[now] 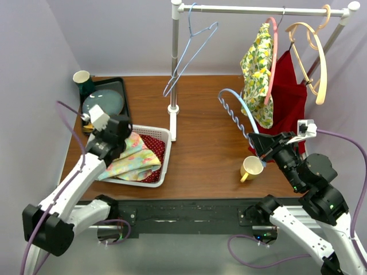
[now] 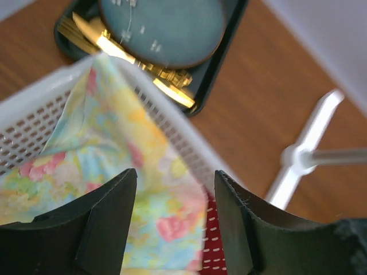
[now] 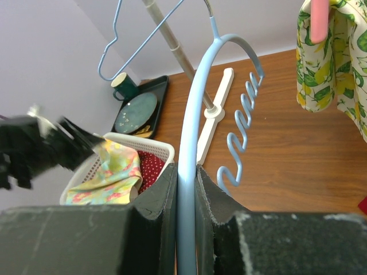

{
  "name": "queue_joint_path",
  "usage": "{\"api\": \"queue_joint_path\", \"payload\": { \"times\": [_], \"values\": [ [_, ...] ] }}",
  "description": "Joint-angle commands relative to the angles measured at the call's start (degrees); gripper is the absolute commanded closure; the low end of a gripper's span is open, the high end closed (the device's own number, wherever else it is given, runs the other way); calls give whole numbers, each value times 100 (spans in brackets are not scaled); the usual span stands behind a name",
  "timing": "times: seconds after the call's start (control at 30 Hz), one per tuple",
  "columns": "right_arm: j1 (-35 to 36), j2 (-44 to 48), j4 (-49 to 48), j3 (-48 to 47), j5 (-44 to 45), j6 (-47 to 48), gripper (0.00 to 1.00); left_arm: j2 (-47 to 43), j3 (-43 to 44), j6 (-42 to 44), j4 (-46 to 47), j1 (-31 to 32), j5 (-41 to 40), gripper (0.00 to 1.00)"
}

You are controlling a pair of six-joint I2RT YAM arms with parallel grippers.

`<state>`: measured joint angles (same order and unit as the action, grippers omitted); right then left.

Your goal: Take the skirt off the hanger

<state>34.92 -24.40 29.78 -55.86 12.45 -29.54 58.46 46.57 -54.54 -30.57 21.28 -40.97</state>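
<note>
The rack pole's empty part [image 1: 234, 9] beside the lemon-print garment is above and outward of the bare hanger, so my right gripper will next lift it outward, hook it and release.
The pastel floral skirt [image 1: 135, 159] lies in the white mesh basket [image 1: 167, 150], off any hanger, partly draped over the basket's rim [image 2: 34, 97]. My left gripper [image 1: 127, 136] hovers just above the skirt [image 2: 114, 149], open and empty [image 2: 175, 179]. My right gripper [image 1: 256, 141] is shut on the light blue plastic hanger [image 1: 235, 109], which is bare and held above the table. In the right wrist view the hanger's bar [image 3: 192, 114] runs up between the closed jaws [image 3: 186, 172].
A red dotted cloth [image 1: 153, 146] lies under the skirt. The rack pole [image 1: 175, 57] carries a blue wire hanger [image 1: 192, 48], a lemon-print garment [image 1: 258, 74], a red garment [image 1: 289, 97] and a wooden hanger [image 1: 315, 51]. A yellow mug [image 1: 251, 168], black tray with plate [image 1: 103, 102], green mug [image 1: 83, 80].
</note>
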Motion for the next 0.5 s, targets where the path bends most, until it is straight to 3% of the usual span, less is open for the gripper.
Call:
{"api": "queue_joint_path", "payload": {
  "times": [0.0,0.13,0.23,0.33,0.47],
  "values": [
    [-2,-3,-350,-277,-49,27,100,-98,1570,-951,-1747,-45,-719,40],
    [-2,-21,-342,-259,-102,1,100,253,2356,-2119,-3784,-36,-264,46],
    [-2,-12,-254,-312,-67,18,100,272,2507,-2220,-4465,-45,88,52],
    [-11,23,-236,-338,-23,53,100,-43,2104,-2367,-4388,-45,703,57],
    [-2,41,-236,-338,65,89,100,-282,1278,-2306,-3537,-45,1783,62]
  ]
}}
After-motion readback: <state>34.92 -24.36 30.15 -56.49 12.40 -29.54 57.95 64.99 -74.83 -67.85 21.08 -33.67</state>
